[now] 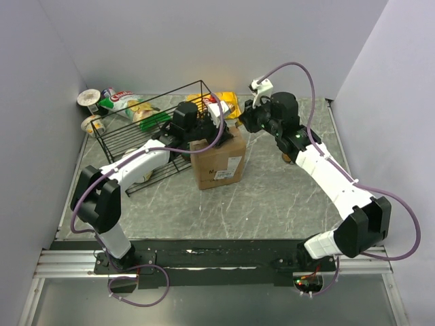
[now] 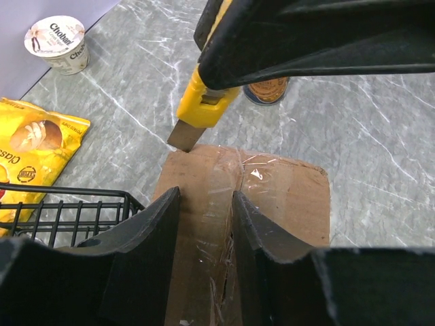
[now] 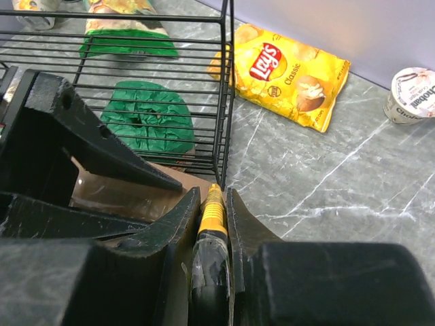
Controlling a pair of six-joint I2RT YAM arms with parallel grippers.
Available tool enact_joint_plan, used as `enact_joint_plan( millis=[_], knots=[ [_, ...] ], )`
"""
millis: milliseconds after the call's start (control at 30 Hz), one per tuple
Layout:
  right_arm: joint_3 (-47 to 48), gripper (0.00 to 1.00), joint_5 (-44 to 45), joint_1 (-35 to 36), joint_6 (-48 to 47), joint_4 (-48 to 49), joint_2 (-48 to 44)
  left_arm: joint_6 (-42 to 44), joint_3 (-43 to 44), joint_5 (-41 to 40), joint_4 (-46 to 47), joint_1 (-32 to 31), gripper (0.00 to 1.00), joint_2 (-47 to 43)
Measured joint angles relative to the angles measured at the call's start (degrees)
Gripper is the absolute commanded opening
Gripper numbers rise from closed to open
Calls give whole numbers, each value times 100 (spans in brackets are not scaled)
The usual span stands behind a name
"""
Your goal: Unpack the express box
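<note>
The robot's right gripper should next come off the box's far edge, back and down, and release the knife on the bare tabletop alongside [image 1: 274,182], because the seam is already split.
The express box [image 1: 219,163], a brown carton with a white label, stands mid-table beside the black wire basket [image 1: 146,119]. My left gripper [image 2: 205,197] is open over the box top [image 2: 285,197]. Its fingers [image 2: 146,238] stand either side of the clear tape strip, and the split seam runs along the right finger. My right gripper [image 3: 212,195] is shut on a yellow utility knife [image 3: 213,219]. The knife's blade [image 2: 183,136] meets the far edge of the box top. In the top view the right gripper [image 1: 242,123] hangs at the box's back right corner.
The basket holds a green bag [image 3: 146,115]. A yellow Lay's bag [image 3: 285,68] and a Chobani cup [image 3: 411,95] lie behind the box. A small can [image 2: 268,89] stands to the box's right. Two cups [image 1: 90,109] and a snack bag [image 1: 126,102] sit at the back left.
</note>
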Motion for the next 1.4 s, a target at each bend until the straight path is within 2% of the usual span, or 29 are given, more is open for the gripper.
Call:
enact_joint_plan(
  millis=[133, 200, 233, 333, 800, 900, 1033, 1200, 1300, 1400],
  knots=[
    [-138, 0, 20, 7, -24, 17, -142, 4, 0, -9, 4, -33, 39, 0],
    [-214, 0, 20, 7, -28, 24, -219, 2, 2, -11, 2, -37, 34, 0],
    [-249, 0, 20, 7, -31, -4, -289, -4, 0, -59, 2, -48, 27, 0],
    [-326, 0, 9, 15, -31, -79, -391, -46, 0, -109, 4, -57, 22, 0],
    [-614, 0, -2, 107, 7, -1064, -1298, -190, 0, -299, 164, -85, 10, 76],
    [-623, 0, 0, 118, 20, -1220, -1388, -223, 0, -267, 177, -96, 15, 79],
    [-538, 0, 0, 118, 42, -1530, -1471, -221, 9, -107, 192, -111, 36, 79],
    [-221, 0, -94, 85, -125, -2256, -1792, -116, 129, 140, -35, -55, 55, 81],
    [-190, 0, -328, -87, -306, -2295, -2140, -63, 295, 407, -334, -37, 67, 81],
    [-278, 0, -750, -577, -315, -2238, -2280, -31, 472, 660, -686, -48, 73, 79]
  ],
)
